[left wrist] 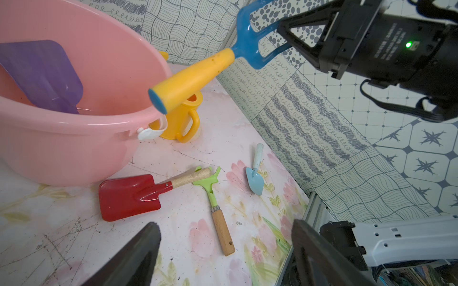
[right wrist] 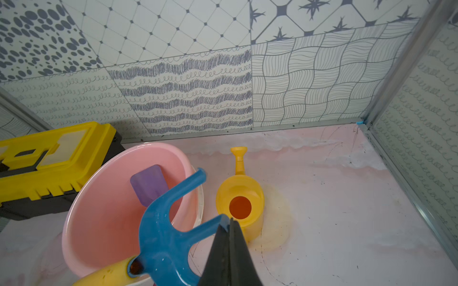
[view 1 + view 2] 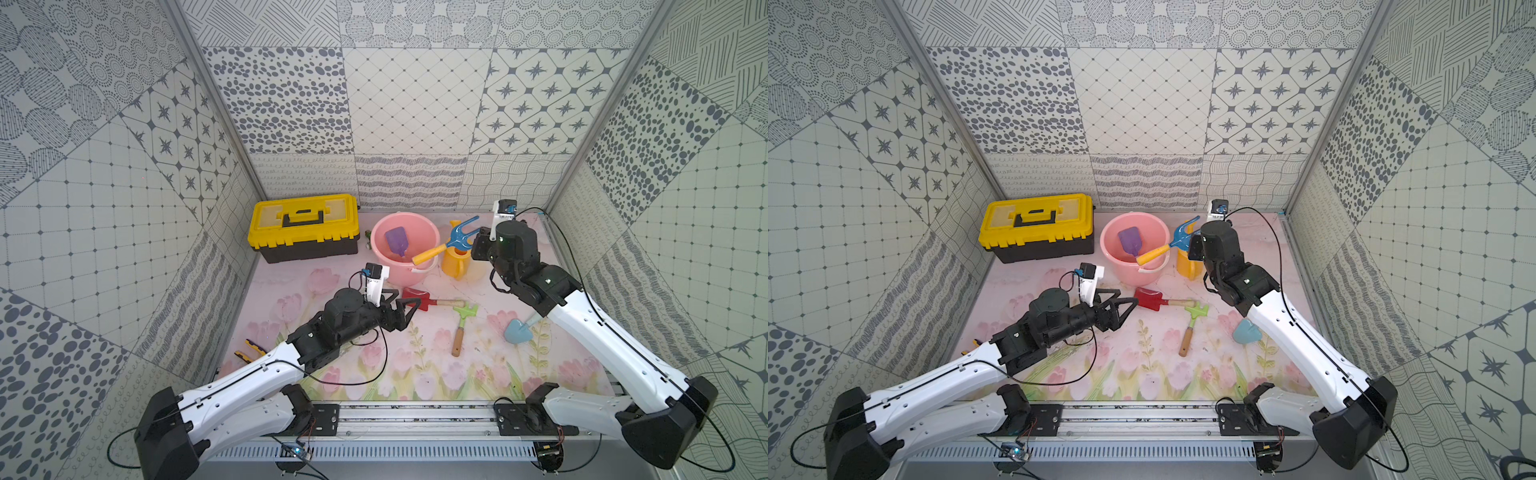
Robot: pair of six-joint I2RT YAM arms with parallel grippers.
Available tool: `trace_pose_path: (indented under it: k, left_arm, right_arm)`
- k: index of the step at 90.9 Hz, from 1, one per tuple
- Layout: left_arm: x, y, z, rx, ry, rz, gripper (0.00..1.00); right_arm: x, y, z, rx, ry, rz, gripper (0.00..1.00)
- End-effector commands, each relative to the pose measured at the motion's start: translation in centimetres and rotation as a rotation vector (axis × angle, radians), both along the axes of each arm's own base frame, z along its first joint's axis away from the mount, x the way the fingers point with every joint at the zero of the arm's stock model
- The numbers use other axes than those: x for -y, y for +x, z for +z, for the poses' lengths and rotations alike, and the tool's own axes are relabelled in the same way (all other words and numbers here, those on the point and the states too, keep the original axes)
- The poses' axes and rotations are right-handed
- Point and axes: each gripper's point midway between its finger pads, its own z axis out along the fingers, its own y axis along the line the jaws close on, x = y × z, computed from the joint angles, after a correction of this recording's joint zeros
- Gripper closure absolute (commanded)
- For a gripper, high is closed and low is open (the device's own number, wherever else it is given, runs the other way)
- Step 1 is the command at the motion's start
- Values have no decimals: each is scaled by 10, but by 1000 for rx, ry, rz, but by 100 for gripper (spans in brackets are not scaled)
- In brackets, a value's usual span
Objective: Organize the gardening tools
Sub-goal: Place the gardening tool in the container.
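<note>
My right gripper holds the fork point(image 2: 161, 235) and next needs to move past the watering can, over the pink bucket's opening point(image 2: 121, 209), and let go of it inside, because only the fork's handle reaches over the bucket's rim.
My right gripper point(image 2: 230, 222) is shut on a tine tip of the blue fork point(image 2: 161, 235), which slants down so its yellow handle point(image 1: 190, 79) reaches over the rim of the pink bucket point(image 3: 399, 270). A purple scoop point(image 3: 395, 239) lies inside that bucket. On the mat in front lie the red spade point(image 3: 417, 299), the green rake point(image 3: 463, 316) and the light-blue trowel point(image 3: 517, 330). My left gripper point(image 3: 409, 302) hovers open beside the spade's blade, holding nothing. In the left wrist view its fingers point(image 1: 148, 237) frame the rake's wooden handle point(image 1: 223, 232).
A yellow watering can point(image 3: 455, 266) stands right of the bucket, under the fork. The yellow-and-black toolbox point(image 3: 303, 228) sits shut at the back left. Yellow-handled pliers point(image 3: 249, 349) lie by the left wall, partly behind my left arm. Patterned walls close three sides.
</note>
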Motion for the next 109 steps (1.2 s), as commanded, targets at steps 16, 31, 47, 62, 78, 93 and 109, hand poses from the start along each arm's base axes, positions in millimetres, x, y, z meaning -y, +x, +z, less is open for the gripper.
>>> trace_pose_path:
  k: [16, 31, 47, 62, 78, 93, 109]
  left_arm:
    - [-11, -1, 12, 105, 16, 34, 10]
    - [-18, -1, 11, 102, -5, 71, 10]
    - [-32, 1, 15, 115, -23, 133, 9]
    - [-41, 1, 17, 128, -51, 172, 7]
    - [-41, 3, 14, 120, -42, 178, 7]
    - [-39, 4, 11, 105, -36, 177, 7]
    - [-37, 5, 7, 83, -33, 175, 7]
  right_arm:
    - [-35, 43, 37, 135, -170, -6, 100]
    - [-66, 80, 24, 127, -343, 14, 100]
    - [-121, 105, -24, 84, -629, 157, 100]
    - [-150, 113, -62, 45, -677, 296, 99]
    - [-160, 119, -61, 38, -658, 293, 52]
    - [-155, 105, -39, 61, -597, 268, 33]
    - [-119, 74, -5, 75, -440, 171, 13]
